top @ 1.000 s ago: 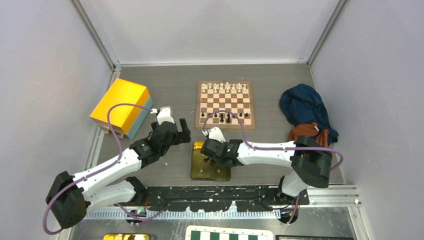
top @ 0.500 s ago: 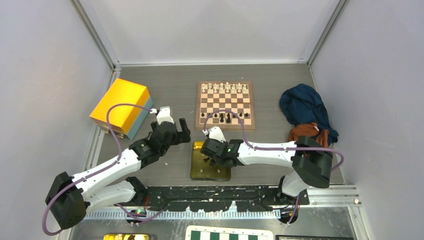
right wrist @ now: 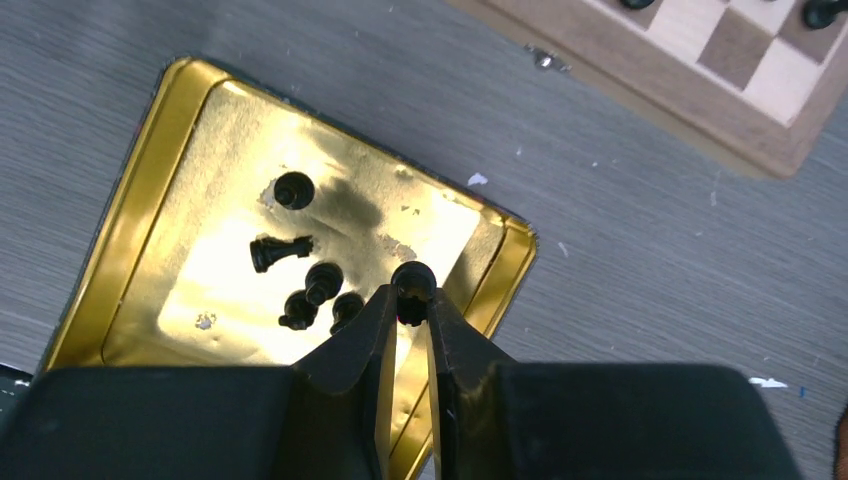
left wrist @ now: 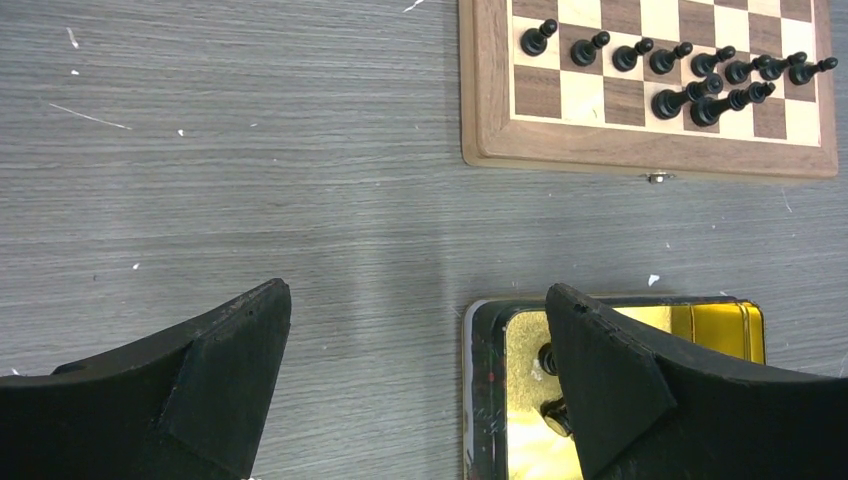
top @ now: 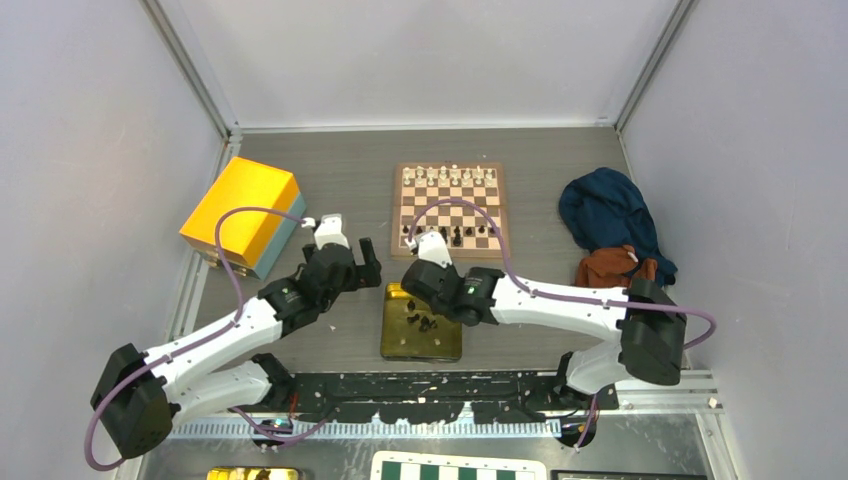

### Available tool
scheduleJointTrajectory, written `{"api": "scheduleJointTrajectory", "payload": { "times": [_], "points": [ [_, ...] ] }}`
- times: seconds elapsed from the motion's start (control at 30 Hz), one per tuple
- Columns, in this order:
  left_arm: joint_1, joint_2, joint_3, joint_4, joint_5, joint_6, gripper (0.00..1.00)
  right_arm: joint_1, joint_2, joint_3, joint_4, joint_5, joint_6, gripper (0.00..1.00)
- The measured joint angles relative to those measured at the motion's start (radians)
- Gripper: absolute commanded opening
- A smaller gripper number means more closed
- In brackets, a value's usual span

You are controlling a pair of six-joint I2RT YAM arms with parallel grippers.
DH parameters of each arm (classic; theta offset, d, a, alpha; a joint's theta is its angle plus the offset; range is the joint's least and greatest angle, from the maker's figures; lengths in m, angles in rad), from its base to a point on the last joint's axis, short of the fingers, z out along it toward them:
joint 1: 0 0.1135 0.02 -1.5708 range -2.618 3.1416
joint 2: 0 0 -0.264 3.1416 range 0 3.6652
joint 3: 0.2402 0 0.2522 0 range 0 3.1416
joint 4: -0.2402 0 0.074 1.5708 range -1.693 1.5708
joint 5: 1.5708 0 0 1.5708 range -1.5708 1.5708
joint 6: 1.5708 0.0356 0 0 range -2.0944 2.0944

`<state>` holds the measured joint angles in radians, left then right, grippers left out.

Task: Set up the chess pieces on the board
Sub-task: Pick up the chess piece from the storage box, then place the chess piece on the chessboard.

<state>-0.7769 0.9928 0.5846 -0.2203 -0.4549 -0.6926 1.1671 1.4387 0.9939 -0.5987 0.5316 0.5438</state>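
I need to move my right gripper outward and to its right in the top view, over the board's empty near corner square (top: 495, 243) (right wrist: 786, 82), which lies there, then go down and release.
The wooden board (top: 449, 210) lies at the table's middle back, cream-white pieces along its far rows and black pieces (left wrist: 668, 62) along its near rows. It also shows in the left wrist view (left wrist: 490, 90). My right gripper (right wrist: 411, 300) is shut on a black chess piece (right wrist: 412, 283), held above the gold tin tray (right wrist: 150, 190). Several loose black pieces (right wrist: 300, 285) lie in that tray. My left gripper (left wrist: 415, 340) is open and empty over bare table, left of the tray (left wrist: 480, 360) and nearer than the board.
A yellow box (top: 241, 212) stands at the left. A heap of blue and orange cloth (top: 612, 228) lies at the right. A green-and-white checkered board (top: 455, 468) pokes in below the arm bases.
My right gripper has lifted from the tray and moved toward the board with a black piece in it. The left arm has not moved.
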Motion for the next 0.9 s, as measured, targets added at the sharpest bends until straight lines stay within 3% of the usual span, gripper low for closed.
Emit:
{"api": "scheduleJointTrajectory", "payload": {
  "times": [0.4,0.9],
  "points": [
    [-0.020,0.067,0.028,-0.035,0.093,0.033,0.94,-0.232,-0.098,0.018,-0.002,0.021,-0.053,0.04],
    [-0.087,0.150,0.050,-0.039,0.111,0.047,0.71,-0.554,-0.054,0.018,0.063,-0.114,-0.126,0.05]
  ]
}}
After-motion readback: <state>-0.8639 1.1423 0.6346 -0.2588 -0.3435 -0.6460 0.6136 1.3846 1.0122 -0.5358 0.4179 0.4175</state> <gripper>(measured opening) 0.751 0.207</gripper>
